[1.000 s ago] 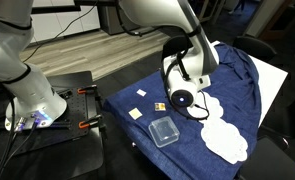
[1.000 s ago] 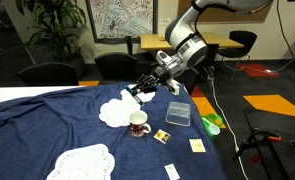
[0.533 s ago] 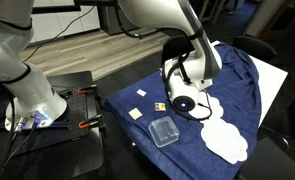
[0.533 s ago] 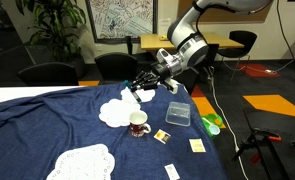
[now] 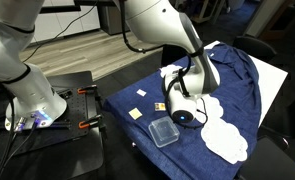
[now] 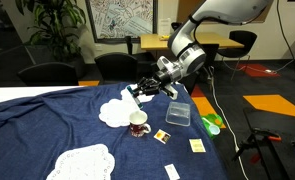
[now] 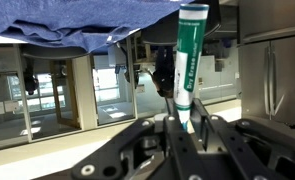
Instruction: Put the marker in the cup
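My gripper, over the red-and-white cup, lowers the marker's loose end into the cup's opening next.
My gripper is shut on a green and white marker, which sticks out straight between the fingers in the wrist view. In an exterior view the gripper hangs tilted just above the cup. The cup is small and dark reddish with a white inside, and it stands on the blue cloth. In the exterior view from the far side, the arm hides the cup and the marker.
A clear square container lies beside the cup. White doilies and small cards lie on the cloth. A green object sits at the table edge. Chairs stand behind.
The arm has come down a little, with the marker still held in the gripper. The cup and the container have not moved.
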